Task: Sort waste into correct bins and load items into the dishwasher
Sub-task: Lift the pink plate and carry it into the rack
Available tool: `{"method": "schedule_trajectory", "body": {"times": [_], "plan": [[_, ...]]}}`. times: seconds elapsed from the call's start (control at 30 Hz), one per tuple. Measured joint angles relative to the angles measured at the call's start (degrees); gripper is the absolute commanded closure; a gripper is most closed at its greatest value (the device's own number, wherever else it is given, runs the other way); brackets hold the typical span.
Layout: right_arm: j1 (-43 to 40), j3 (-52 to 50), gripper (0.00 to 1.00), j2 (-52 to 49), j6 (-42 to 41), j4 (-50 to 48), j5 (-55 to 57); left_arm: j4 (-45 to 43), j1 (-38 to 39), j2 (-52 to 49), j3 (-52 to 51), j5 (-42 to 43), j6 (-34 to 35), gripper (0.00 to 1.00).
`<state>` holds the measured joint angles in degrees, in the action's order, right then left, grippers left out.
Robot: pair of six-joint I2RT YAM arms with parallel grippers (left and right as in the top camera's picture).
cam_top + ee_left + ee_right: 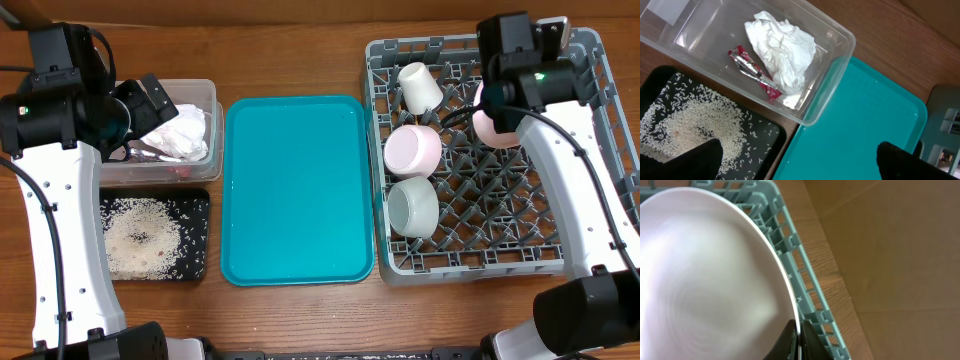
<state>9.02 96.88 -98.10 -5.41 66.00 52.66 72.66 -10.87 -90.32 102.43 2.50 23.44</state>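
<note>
The right gripper turns and carries the plate's rim left in the overhead view beside the pinkish-white bowl next, since free rack wires show between it and the plate (495,130).
My right gripper (500,100) (799,341) is shut on the rim of the pale-pink plate (495,130) (710,280) and holds it on edge inside the grey dish rack (560,235), by its far wall (807,280). A white cup (418,87), a pinkish-white bowl (412,150) and a white bowl (412,207) lie in the rack's left side. My left gripper (155,105) (800,165) is open and empty above the clear tub (200,90) (840,35), which holds the napkin (185,130) (782,47) and the red wrapper (752,70). Rice (140,240) (690,125) lies in the black tray (195,205) (767,132). The chopsticks are not in view.
The teal serving tray (295,190) (860,125) lies bare between the bins and the rack. The wooden table shows around everything. Both arms' white links run down the left and right sides of the overhead view.
</note>
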Motion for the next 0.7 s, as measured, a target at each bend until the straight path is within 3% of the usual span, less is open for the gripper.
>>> {"method": "schedule_trajectory", "body": {"times": [0.37, 0.7], "plan": [[0.1, -4.7, 0.96, -0.2, 0.3, -4.8, -0.8, 0.0, 0.0, 0.0, 0.0, 0.0, 0.0, 0.00], [0.5, -4.7, 0.96, -0.2, 7.1, -8.0, 0.1, 0.0, 0.0, 0.0, 0.0, 0.0, 0.0, 0.00]]}}
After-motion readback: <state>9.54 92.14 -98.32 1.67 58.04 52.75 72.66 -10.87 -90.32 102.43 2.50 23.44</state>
